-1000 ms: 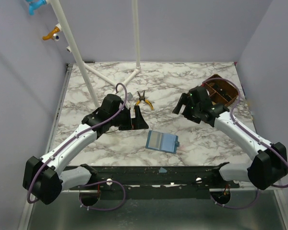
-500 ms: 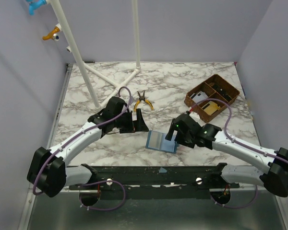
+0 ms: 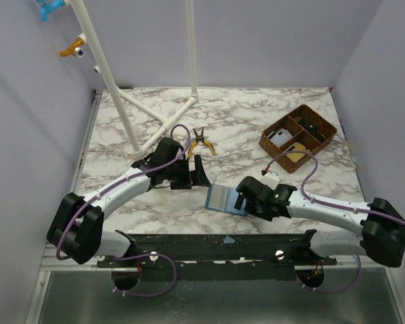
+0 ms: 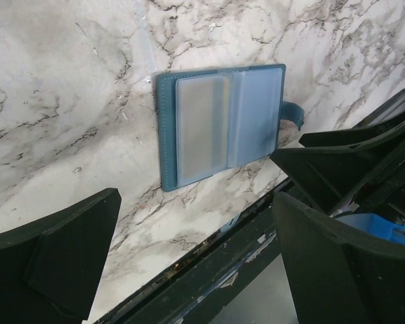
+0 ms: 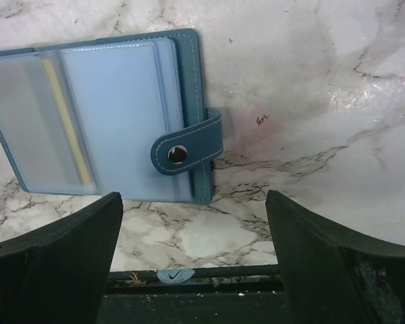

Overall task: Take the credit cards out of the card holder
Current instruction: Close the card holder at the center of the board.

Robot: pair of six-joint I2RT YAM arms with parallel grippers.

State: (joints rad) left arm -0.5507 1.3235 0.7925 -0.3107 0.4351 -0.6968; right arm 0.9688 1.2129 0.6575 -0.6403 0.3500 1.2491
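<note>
The strap is on the card holder's edge [image 5: 201, 144] beyond my fingers, so my right gripper will next slide outward around it, then grab that strap.
The blue card holder [image 3: 221, 198] lies open and flat near the table's front edge. In the right wrist view [image 5: 115, 115] its pale blue sleeves show, with a yellow-edged card [image 5: 66, 125] in a clear sleeve and a snap strap [image 5: 187, 144] folded over the right side. It also shows in the left wrist view [image 4: 219, 125]. My right gripper [image 3: 243, 200] [image 5: 196, 263] is open, low at the holder's right edge, holding nothing. My left gripper [image 3: 189, 173] [image 4: 196, 270] is open and empty, just behind and left of the holder.
A brown compartment tray [image 3: 322, 127] with cards in it stands at the back right. Orange-handled pliers [image 3: 201, 140] lie behind the left gripper. A white pipe frame [image 3: 155, 111] stands at the back left. The black front rail [image 3: 223, 243] runs right below the holder.
My right arm has swung from the brown tray down and forward to the holder's right edge. My left arm has edged a little to the right. The holder has not moved.
</note>
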